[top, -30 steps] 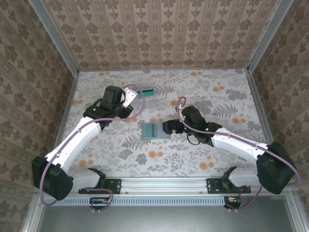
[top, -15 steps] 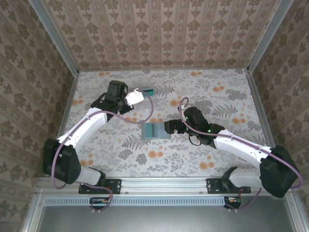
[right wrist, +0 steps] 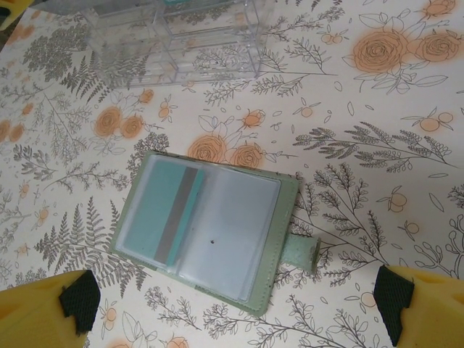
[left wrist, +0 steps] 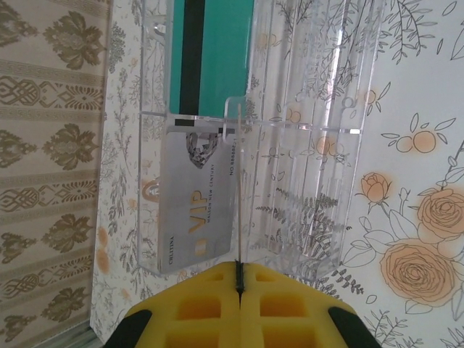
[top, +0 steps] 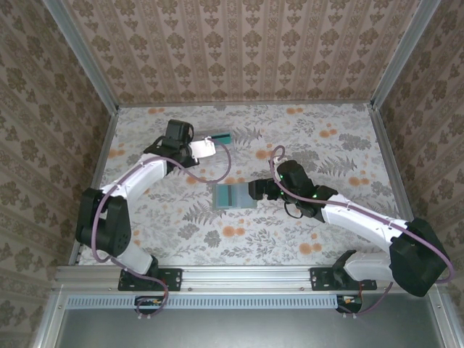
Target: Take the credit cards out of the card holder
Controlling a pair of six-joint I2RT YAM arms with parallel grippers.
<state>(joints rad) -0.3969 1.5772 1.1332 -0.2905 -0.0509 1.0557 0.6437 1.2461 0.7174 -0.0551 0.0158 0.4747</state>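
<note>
The silver VIP card hangs above a divider, so the robot's left gripper needs to move outward and down into the section of the box beside the boxed teal card and let go of the silver VIP card.
The green card holder (top: pixel 233 195) lies open on the table, with a teal card (right wrist: pixel 163 210) in its left clear pocket (right wrist: pixel 210 228). My right gripper (top: pixel 255 190) hovers open just right of it, nothing between its yellow fingers (right wrist: pixel 235 315). My left gripper (top: pixel 190 149) is shut on a silver VIP card (top: pixel 206 148). It holds that card by one edge over the clear plastic box (left wrist: pixel 304 145), in line with the box's left slot (left wrist: pixel 196 196). A teal card (left wrist: pixel 214 58) with a black stripe sits in the box's far compartment.
The clear box (right wrist: pixel 174 43) stands at the back of the flowered table, left of centre. Patterned walls and metal posts (top: pixel 80 58) close in the sides and back. Open tabletop lies right of the holder.
My left arm has swung right and back, carrying the silver card to the clear box. The right gripper and the card holder have barely moved.
</note>
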